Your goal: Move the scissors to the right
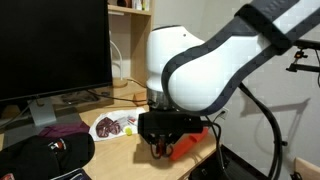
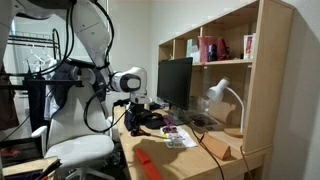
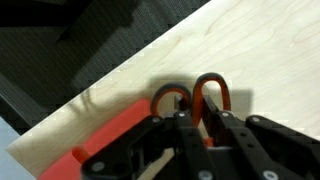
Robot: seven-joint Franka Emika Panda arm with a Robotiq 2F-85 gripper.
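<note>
My gripper carries the scissors outward toward the white cloth next, over the bare wood point(image 2: 163, 148) beside the orange-red stick, and releases them there, as that spot is clear.
In the wrist view the scissors point(image 3: 212, 86) are held in the air above the desk, near its edge, and their two orange-red loop handles stick out past my fingers. The blades are hidden under the gripper. My gripper point(image 3: 197, 122) is shut on the scissors, its black fingers pinching the handle between the loops. The scissors do not touch the wood. In both exterior views the gripper point(image 1: 160, 140) point(image 2: 138, 120) is low over the desk and the scissors' loop handles show beneath it.
A thick orange-red stick point(image 3: 110, 132) lies just beside the scissors and also shows in an exterior view point(image 2: 145, 165). A monitor point(image 1: 50, 45), a white cloth with small things on it, a black cap point(image 1: 45, 155), a desk lamp point(image 2: 225, 95) and a chair point(image 2: 80, 150) surround the light wooden desk point(image 3: 250, 45).
</note>
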